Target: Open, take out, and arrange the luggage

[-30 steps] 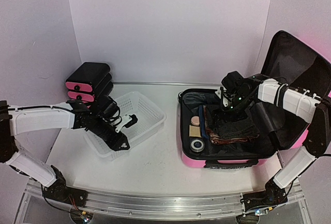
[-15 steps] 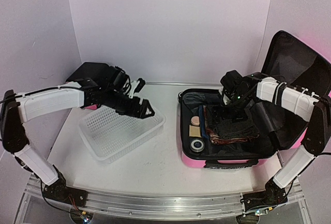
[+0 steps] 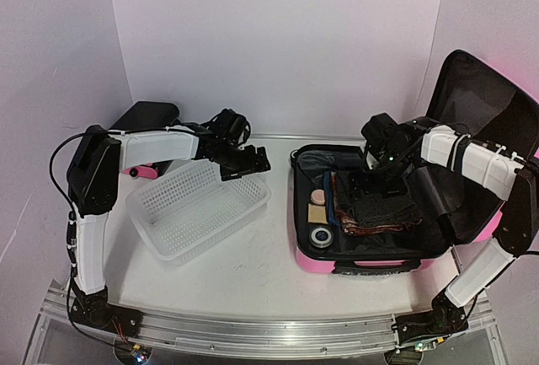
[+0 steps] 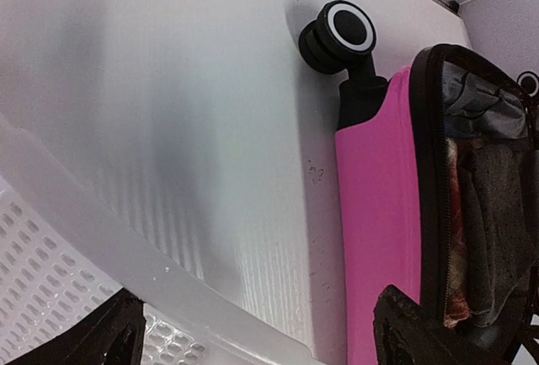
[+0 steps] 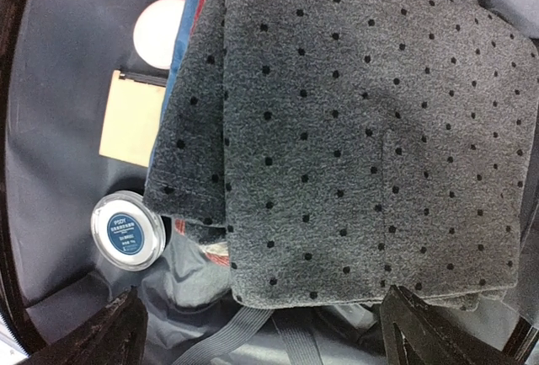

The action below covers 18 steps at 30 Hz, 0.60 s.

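Note:
The dotted cloth's edge by the card is below my right gripper, and the cloth is on top of the clothes [image 3: 379,211], so my right gripper will go down and to the left in the top view to that edge next.
The luggage [image 3: 354,265], a glossy pink hard-shell suitcase, lies open at the right with its black-lined lid [image 3: 484,95] standing up. Inside lie a grey dotted cloth [image 5: 354,129] on folded clothes [image 3: 379,211], a round tin [image 5: 128,230] and a tan card [image 5: 133,119]. My right gripper [image 5: 269,331] hovers open just above the near edge of the dotted cloth, holding nothing. My left gripper [image 3: 251,163] is open and empty over the far right corner of the white basket [image 3: 198,209]. In the left wrist view its jaws span the basket rim [image 4: 126,255], with the suitcase's pink side [image 4: 375,205] and a wheel [image 4: 345,32] ahead.
A black drawer unit [image 3: 147,116] with pink fronts stands at the back left, partly behind my left arm. White walls close the back and both sides. A strip of bare table [image 3: 282,188] separates the basket from the suitcase.
My left arm swung from the basket's near left side across to its far right corner and its jaws stayed wide open. The basket shifted slightly. The right gripper barely moved.

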Tool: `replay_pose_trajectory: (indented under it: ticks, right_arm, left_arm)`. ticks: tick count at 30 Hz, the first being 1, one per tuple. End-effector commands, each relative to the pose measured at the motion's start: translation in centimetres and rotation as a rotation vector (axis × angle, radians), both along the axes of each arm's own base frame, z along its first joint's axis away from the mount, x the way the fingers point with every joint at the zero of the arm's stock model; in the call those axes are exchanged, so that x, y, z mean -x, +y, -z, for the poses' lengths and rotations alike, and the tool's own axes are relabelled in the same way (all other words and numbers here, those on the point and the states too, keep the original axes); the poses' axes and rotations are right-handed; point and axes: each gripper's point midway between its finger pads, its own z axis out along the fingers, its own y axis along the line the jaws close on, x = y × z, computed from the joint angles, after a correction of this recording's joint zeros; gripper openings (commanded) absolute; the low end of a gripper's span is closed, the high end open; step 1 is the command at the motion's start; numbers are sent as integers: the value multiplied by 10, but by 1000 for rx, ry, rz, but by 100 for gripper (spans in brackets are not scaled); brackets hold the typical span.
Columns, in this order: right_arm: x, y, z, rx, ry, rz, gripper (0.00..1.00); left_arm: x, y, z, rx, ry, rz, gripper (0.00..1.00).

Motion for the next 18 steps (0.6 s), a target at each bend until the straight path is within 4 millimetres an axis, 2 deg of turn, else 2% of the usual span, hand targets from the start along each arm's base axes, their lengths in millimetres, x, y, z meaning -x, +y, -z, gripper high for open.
replay_pose_trajectory:
  ticks: [1,2,5,8,12,18]
  right_arm:
    - [-9,-2,-20,2,-73,-4,98]
    - [-10,-3,-20,9,-76,-4,98]
    - [-12,-3,-16,20,-69,-12,98]
    - [-10,6,-9,-12,-29,-36,98]
    - [-10,9,-1,-16,-1,-39,98]
    - [-15,7,-1,-3,-10,10,98]
  left_arm:
    - [-5,-31,-20,76,-29,50,93]
    - [1,-38,-20,83,-27,85,91]
    - [21,-54,-11,106,13,176,75]
    - [45,-65,-4,122,49,262,64]
    - [77,-67,4,124,79,356,54]
    - [123,-67,8,131,114,494,41]
